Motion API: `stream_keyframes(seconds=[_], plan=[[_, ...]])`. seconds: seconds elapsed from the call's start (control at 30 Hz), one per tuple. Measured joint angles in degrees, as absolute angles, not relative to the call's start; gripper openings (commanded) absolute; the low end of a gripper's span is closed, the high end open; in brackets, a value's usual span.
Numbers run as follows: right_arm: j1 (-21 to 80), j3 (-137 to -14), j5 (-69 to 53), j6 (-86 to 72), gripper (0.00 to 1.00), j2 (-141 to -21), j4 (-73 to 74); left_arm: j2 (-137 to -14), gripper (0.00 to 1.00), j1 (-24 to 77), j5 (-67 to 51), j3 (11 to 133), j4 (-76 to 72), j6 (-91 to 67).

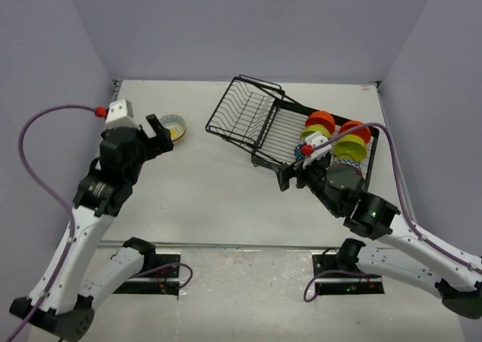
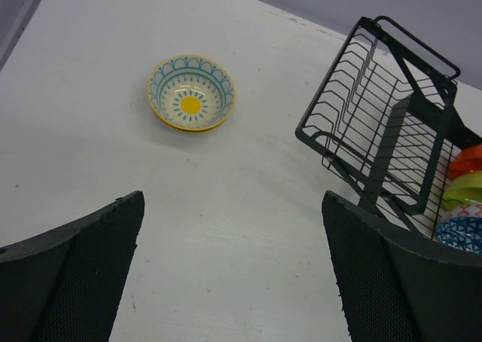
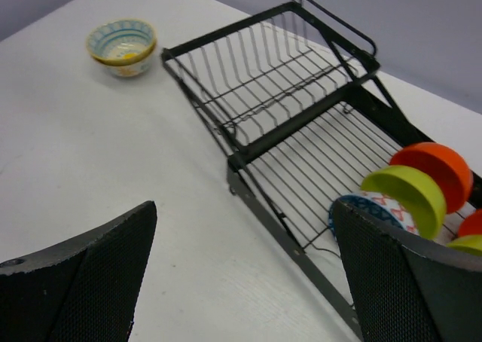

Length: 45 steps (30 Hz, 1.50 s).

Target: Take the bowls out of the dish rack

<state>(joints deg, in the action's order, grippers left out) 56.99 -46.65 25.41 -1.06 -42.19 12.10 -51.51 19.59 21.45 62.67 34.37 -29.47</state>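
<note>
The blue rim [image 1: 300,153] [image 3: 365,202] of the foremost blue patterned bowl is my right gripper's target, so my right gripper should turn and move outward and down onto it.
The white floral bowl [image 1: 173,127] with a yellow centre sits upright on the table, left of the black dish rack [image 1: 267,131]. It also shows in the left wrist view [image 2: 191,93] and the right wrist view [image 3: 123,47]. In the rack's right section stand an orange bowl [image 1: 321,120], a lime green bowl [image 1: 315,132], a blue patterned bowl [image 3: 369,206], a second orange bowl [image 1: 355,131] and a second lime bowl [image 1: 350,148]. My left gripper [image 1: 160,135] is open and empty just beside the floral bowl. My right gripper [image 1: 295,169] is open and empty at the rack's near edge, beside the blue patterned bowl.
The rack's left section [image 3: 248,71] is tilted up and holds nothing. Grey walls close in the table at the back and both sides. Bare white tabletop [image 2: 233,229] lies between the floral bowl and the rack.
</note>
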Motion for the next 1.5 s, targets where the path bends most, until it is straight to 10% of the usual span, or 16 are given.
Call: stream_keyframes(seconds=[0.67,0.9,1.03,1.5], plan=[[36.84,-50.09,38.46,28.47,0.95,-73.43,14.55,-32.56,1.0,19.59,22.13,47.9,38.48,-27.07],[32.01,-50.94,39.57,32.12,0.81,-83.53,8.29,-31.38,1.0,19.59,21.21,47.31,37.82,-26.76],[31.46,-50.74,39.62,33.98,0.54,-86.0,4.12,-31.44,1.0,19.59,20.69,47.11,37.54,-26.37],[29.87,-48.88,41.3,36.14,0.32,-92.4,-6.5,-31.64,1.0,19.64,18.35,47.0,36.97,-25.87]])
